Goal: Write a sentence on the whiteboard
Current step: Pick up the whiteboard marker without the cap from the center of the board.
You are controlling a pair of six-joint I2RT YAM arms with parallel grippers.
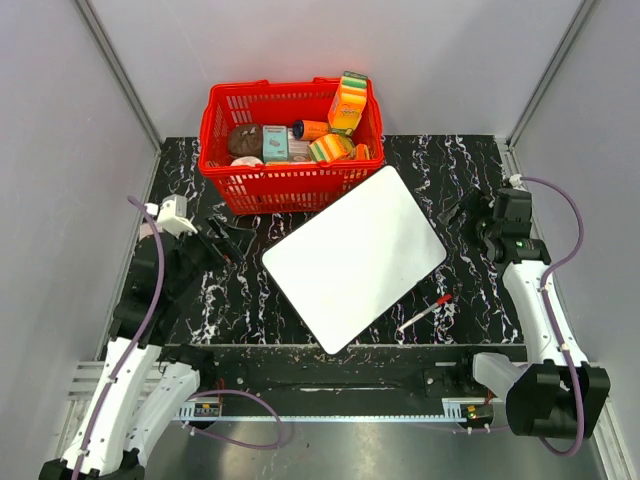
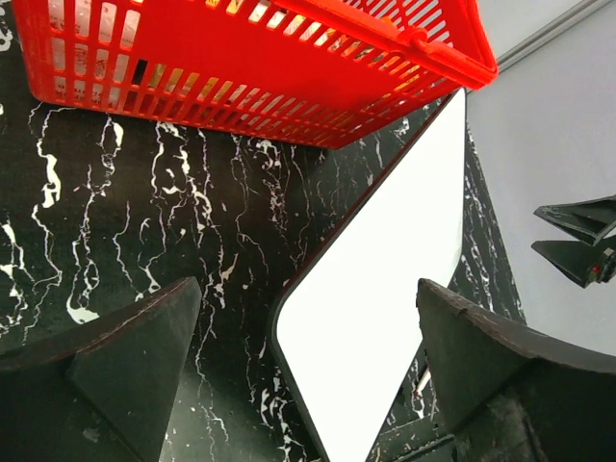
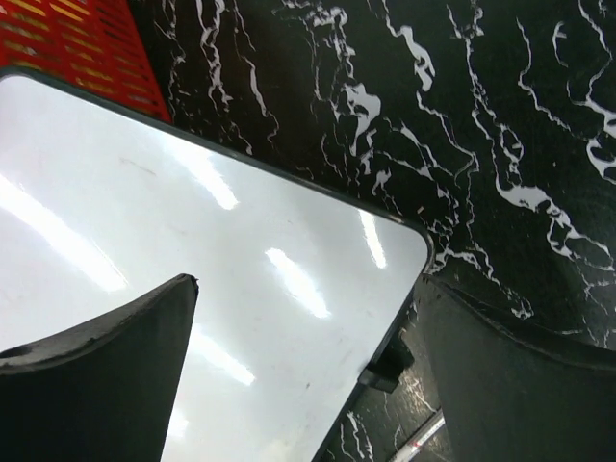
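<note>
I should bring my right gripper back next and lower it onto the marker's red cap (image 1: 444,299). I should turn its fingers to go on either side of the cap, because the marker lies slanted on the tabletop.
The whiteboard (image 1: 355,255) lies flat and turned at an angle in the middle of the black marble table, its face blank; no sentence shows on it. A white marker with a red cap (image 1: 425,313) lies on the table off the board's near-right edge. My left gripper (image 1: 225,238) hovers open to the left of the board, whose left corner (image 2: 385,289) shows between the fingers. My right gripper (image 1: 465,208) stands open by the board's right corner (image 3: 192,241), empty. The marker (image 3: 419,438) peeks in at the bottom of the right wrist view.
A red basket (image 1: 215,130) holding several packets and boxes stands at the back, touching the board's far edge. Grey walls close in on the left, right and back. A small black piece (image 3: 385,366) sits at the board's edge.
</note>
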